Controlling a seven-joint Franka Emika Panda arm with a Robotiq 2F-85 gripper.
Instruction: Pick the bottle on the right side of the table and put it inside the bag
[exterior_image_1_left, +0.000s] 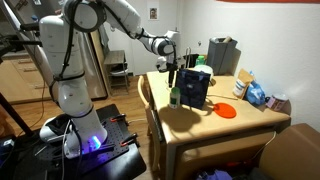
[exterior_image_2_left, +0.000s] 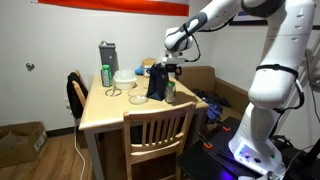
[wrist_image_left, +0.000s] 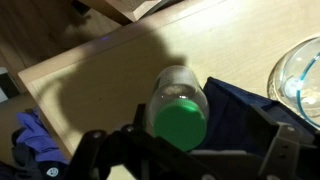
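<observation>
I should move my gripper down to the green cap of the upright bottle (exterior_image_1_left: 175, 89) (wrist_image_left: 180, 124) next and then close it.
The bottle (exterior_image_1_left: 174, 97), slim with a green cap, stands upright on the tan table (exterior_image_1_left: 200, 125) right beside the dark bag (exterior_image_1_left: 194, 87). Both exterior views show it (exterior_image_2_left: 169, 92), next to the bag (exterior_image_2_left: 156, 82). My gripper (exterior_image_1_left: 172, 64) (exterior_image_2_left: 171, 68) hangs just above the bottle, pointing down. In the wrist view the green cap (wrist_image_left: 180, 121) sits between my spread fingers (wrist_image_left: 190, 148), and the bag's navy edge (wrist_image_left: 245, 108) lies just beside it. The gripper is open and holds nothing.
An orange plate (exterior_image_1_left: 226, 111) and blue packages (exterior_image_1_left: 256, 94) lie beyond the bag. A grey container (exterior_image_2_left: 108, 55), a second green-capped bottle (exterior_image_2_left: 106, 75) and a glass bowl (exterior_image_2_left: 125, 78) (wrist_image_left: 300, 65) stand at the far side. Wooden chairs (exterior_image_2_left: 155, 130) border the table.
</observation>
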